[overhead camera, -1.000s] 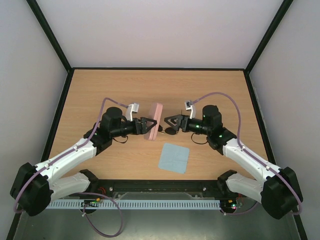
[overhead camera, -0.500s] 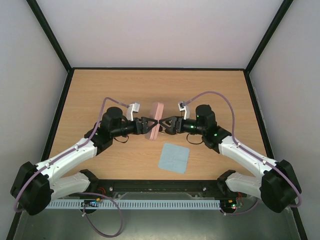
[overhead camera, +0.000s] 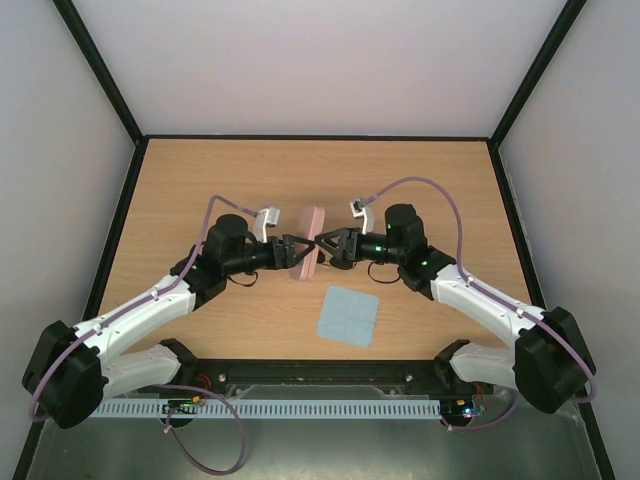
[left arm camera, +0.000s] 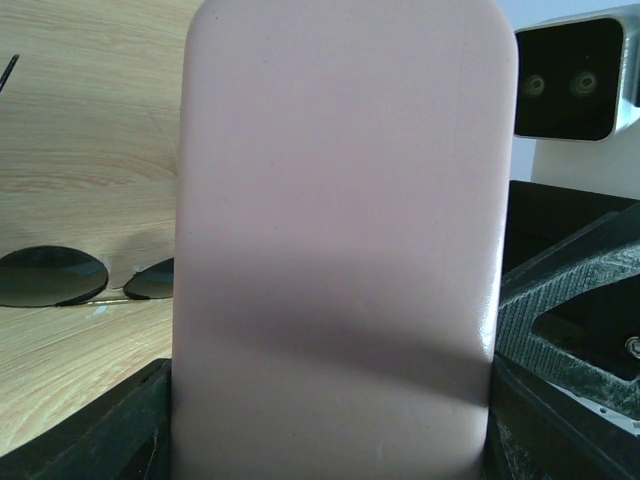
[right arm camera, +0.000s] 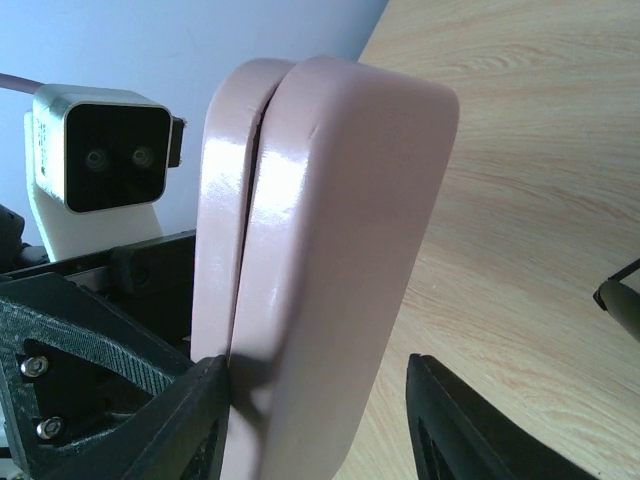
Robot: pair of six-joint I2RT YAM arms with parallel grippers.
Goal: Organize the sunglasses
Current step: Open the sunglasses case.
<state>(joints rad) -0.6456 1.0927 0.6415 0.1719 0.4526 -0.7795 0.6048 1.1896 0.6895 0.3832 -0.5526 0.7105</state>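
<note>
The case [overhead camera: 308, 232] goes down and to the left in the top view next, and my left gripper releases it there. Bare tabletop lies below the gripper on that side.
My left gripper holds the pink case [overhead camera: 308, 232] up above the table's middle, almost closed, with a thin seam showing in the right wrist view [right arm camera: 300, 260]. My left gripper [overhead camera: 296, 251] is shut on the case [left arm camera: 340, 230] from the left. My right gripper [overhead camera: 326, 247] is open, with its fingers straddling the case's near end [right arm camera: 315, 420]; one finger [right arm camera: 150, 420] is at the seam and the other [right arm camera: 480, 430] stands clear. The sunglasses [left arm camera: 60, 277] lie flat on the table behind the case, two dark lenses showing. In the top view they are hidden under the right gripper.
A light blue square cloth [overhead camera: 348, 316] lies flat on the wooden table [overhead camera: 200, 180] just in front of the grippers. Black frame rails border the table on all sides.
My right gripper has moved left from beside the sunglasses to the pink case, and its open fingers now straddle the case. The left gripper and the case have stayed put.
</note>
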